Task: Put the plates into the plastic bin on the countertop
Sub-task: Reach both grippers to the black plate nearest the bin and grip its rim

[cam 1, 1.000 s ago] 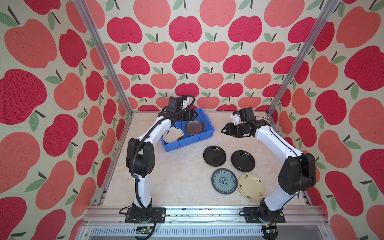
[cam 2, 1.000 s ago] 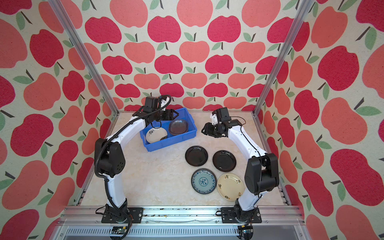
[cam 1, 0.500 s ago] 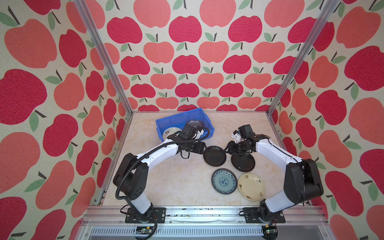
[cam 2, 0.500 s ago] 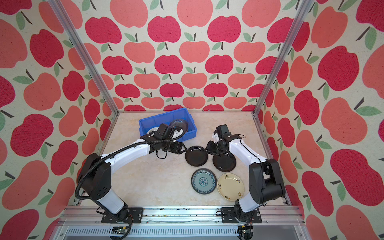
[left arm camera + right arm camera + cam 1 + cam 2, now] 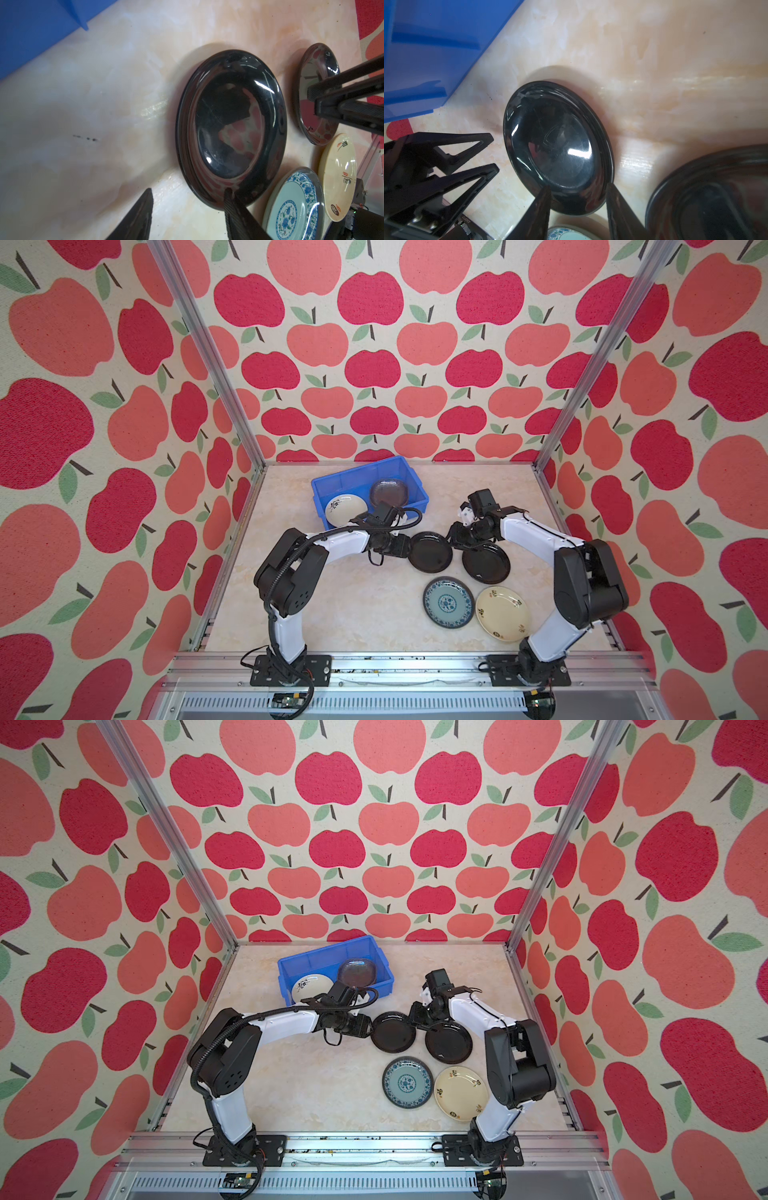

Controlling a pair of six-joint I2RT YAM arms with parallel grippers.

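Observation:
My right gripper needs to go down next, toward my left gripper and onto the opposite rim (image 5: pixel 449 553) (image 5: pixel 600 202) below it. My left gripper is open close to one rim of the black plate, but not around it yet.
Two glossy black plates lie side by side on the countertop (image 5: pixel 353 605): the left black plate (image 5: pixel 430 551) (image 5: pixel 230 128) (image 5: pixel 558 145) and the right black plate (image 5: pixel 485 562) (image 5: pixel 708 193). My left gripper (image 5: pixel 409 549) (image 5: pixel 188 190) is open and low at the left plate's rim, one finger over the rim, the other on the counter. My right gripper (image 5: pixel 455 543) (image 5: pixel 579 186) hangs open over the gap between the two black plates and holds nothing. The blue plastic bin (image 5: pixel 353 483) holds a cream plate (image 5: pixel 346 508) and a smoky glass plate (image 5: pixel 389 492).
A teal patterned plate (image 5: pixel 449 602) and a cream plate (image 5: pixel 502 613) lie nearer the front, just behind the right arm's base. The two grippers are about one plate's width apart. Aluminium posts and apple-patterned walls close in the counter.
The left gripper has left the bin and come down to the left black plate. The right gripper has dropped from near the back to the black plates.

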